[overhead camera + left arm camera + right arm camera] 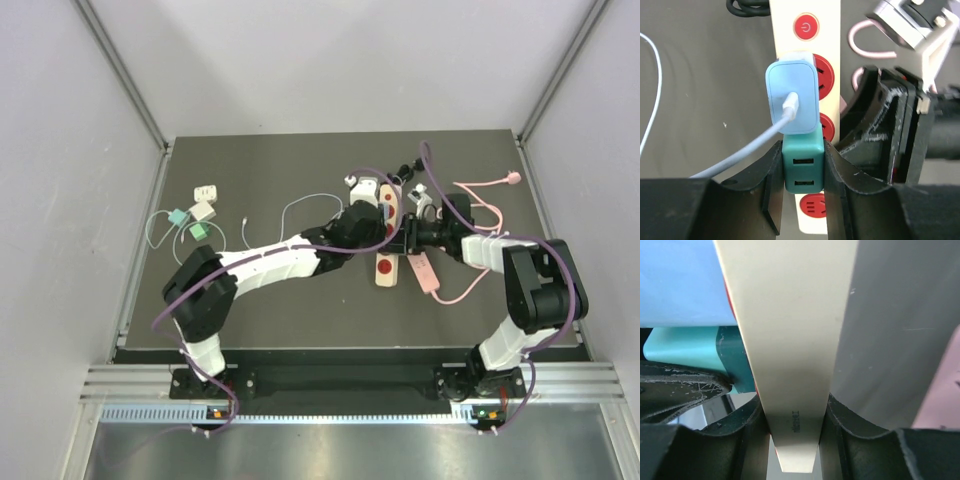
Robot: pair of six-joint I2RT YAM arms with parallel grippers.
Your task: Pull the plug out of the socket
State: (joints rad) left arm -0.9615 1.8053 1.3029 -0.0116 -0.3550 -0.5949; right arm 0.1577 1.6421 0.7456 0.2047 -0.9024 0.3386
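My left gripper has the teal plug. Next I should pull it off the power strip (pixel 384 270), swing left in the top view to the tabletop beside the chargers and let it go.
A cream power strip (pixel 384 270) with red sockets lies mid-table. In the left wrist view the strip (pixel 785 20) carries a light blue plug (pixel 792 95) with a pale cable, and a teal USB plug (pixel 802 172) right below it. My left gripper (pixel 802 147) is shut on the teal plug, one finger on each side. My right gripper (pixel 792 410) is shut on the strip's edge (pixel 790 340). The teal plug (pixel 685 347) and the blue plug (pixel 680 280) show at the left of that view. In the top view both grippers (pixel 375 228) (pixel 405 240) meet at the strip.
Several loose chargers (pixel 204 200) and a teal one (pixel 196 231) with a thin cable lie at the left. A pink power strip (pixel 425 272) and its pink cable (pixel 480 185) lie right of the cream strip. A white cable (pixel 300 205) loops behind the left arm.
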